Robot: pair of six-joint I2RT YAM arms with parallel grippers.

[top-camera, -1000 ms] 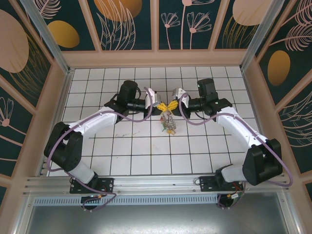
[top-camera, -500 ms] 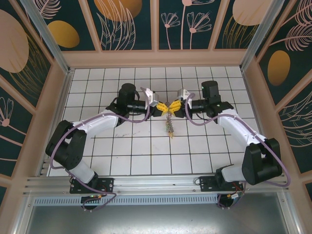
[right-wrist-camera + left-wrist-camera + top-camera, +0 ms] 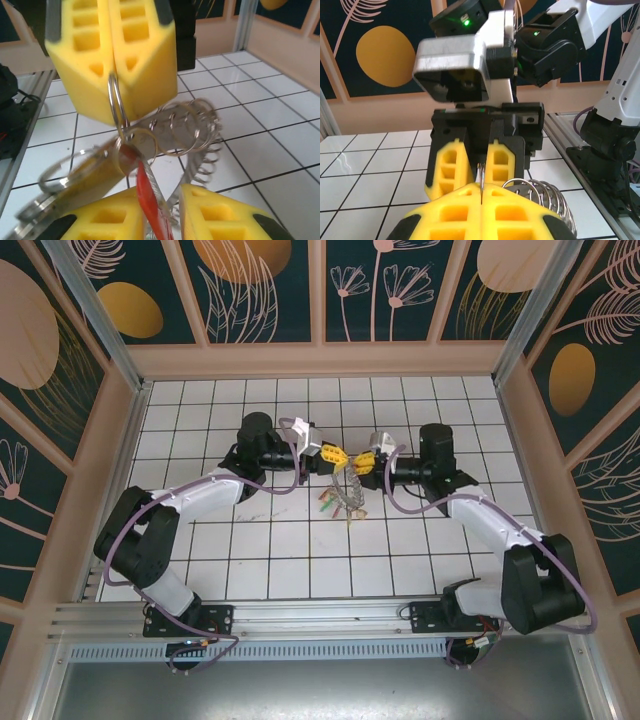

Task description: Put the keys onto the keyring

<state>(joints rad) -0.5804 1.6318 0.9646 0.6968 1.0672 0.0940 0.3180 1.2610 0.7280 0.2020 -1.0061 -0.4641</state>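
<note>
The keyring's coil (image 3: 542, 192) and its keys should get onto the tiled floor, so my left gripper will lower first, then release the loop of the keyring.
The keyring (image 3: 347, 485), a silvery beaded coil, hangs above the tiles between the two arms. My left gripper (image 3: 330, 454) is shut on a thin wire loop of the keyring (image 3: 481, 176), and the coil (image 3: 542, 192) bulges out to its right. The right gripper (image 3: 363, 461) faces it, a little apart. In the right wrist view the right gripper (image 3: 162, 220) stands open, with a red-headed key (image 3: 147, 200) hanging in the gap between its fingers. That key hangs from a small ring (image 3: 137, 142) on the loop. Green and red key heads (image 3: 325, 502) dangle below the bunch.
A blurred brass-coloured piece (image 3: 85, 175) hangs from the bunch at the left of the right wrist view. White tiled floor (image 3: 300, 550) lies below, bounded by wooden walls (image 3: 320, 358) at the back and sides and a metal rail (image 3: 300, 612) at the front.
The fingertips met tip to tip before; now the two grippers stand slightly apart. The hanging bunch has swung and fanned out to the left.
</note>
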